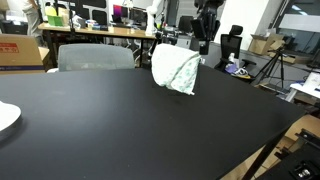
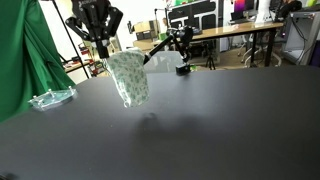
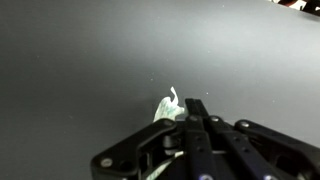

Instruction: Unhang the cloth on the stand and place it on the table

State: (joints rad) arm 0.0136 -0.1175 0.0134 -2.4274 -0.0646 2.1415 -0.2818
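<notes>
My gripper will next lower the white cloth down and outward onto the bare black tabletop and open to let it go, because the cloth hangs above the table.
A white cloth with a faint green pattern (image 1: pixel 176 70) hangs in the air above the black table (image 1: pixel 120 130), held from its top by my gripper (image 1: pixel 203 44). It also shows in an exterior view (image 2: pixel 128 76), dangling under the gripper (image 2: pixel 101 47). In the wrist view the shut black fingers (image 3: pixel 192 108) fill the lower frame, with a tuft of the cloth (image 3: pixel 168 107) sticking out beside them over the dark table (image 3: pixel 90 60). A tripod stand is visible beyond the table.
A white plate (image 1: pixel 6 117) sits at the table's edge, and a clear plastic item (image 2: pixel 50 97) lies near a green curtain (image 2: pixel 25 50). Desks with monitors, a chair (image 1: pixel 95 57) and a tripod (image 1: pixel 268 68) stand beyond the table.
</notes>
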